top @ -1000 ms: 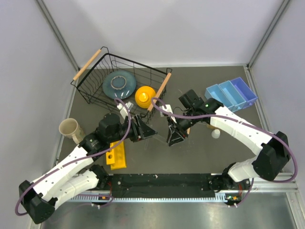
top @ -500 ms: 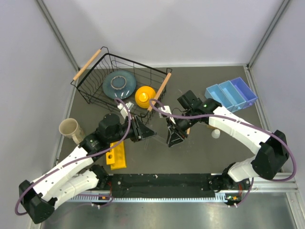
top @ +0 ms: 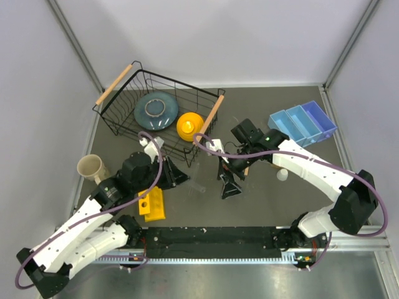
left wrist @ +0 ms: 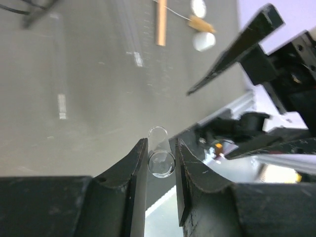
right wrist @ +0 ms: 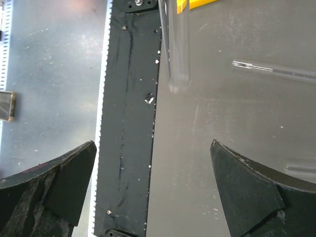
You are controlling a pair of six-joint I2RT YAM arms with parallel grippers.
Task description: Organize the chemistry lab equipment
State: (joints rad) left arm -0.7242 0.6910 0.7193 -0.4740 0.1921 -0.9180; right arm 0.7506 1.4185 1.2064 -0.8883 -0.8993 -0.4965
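Note:
I will next swing my left gripper over the yellow block [top: 154, 204] and tilt the tube [top: 198, 182] down. Then I will lower the tube and let it go there, because the block with holes looks like a tube rack.
A slim clear glass tube [left wrist: 160, 159] is clamped between my left gripper's [left wrist: 161, 148] fingers, its open end facing the camera. In the top view the left gripper [top: 179, 177] holds the tube [top: 198, 182] out toward the right, above the table. My right gripper [top: 229, 187] stands wide open just right of the tube's free end, gripping nothing. In the right wrist view the tube [right wrist: 178, 44] hangs ahead of the open right gripper [right wrist: 153, 148]. A pale wooden stick [left wrist: 161, 22], a small brown brush [left wrist: 202, 23] and two white round pieces [left wrist: 204, 42] lie on the table beyond.
A yellow block [top: 153, 204] lies by the left arm and a beige mug [top: 92, 168] stands at the left. The black wire basket [top: 118, 121] holds a blue-grey plate [top: 156, 109], with a yellow dome [top: 190, 124] beside it. Blue trays [top: 302, 123] sit back right. A white piece [top: 282, 175] lies under the right arm.
My right gripper has opened and let go of the glass tube. The left gripper shut on the tube and drew back to the left with it.

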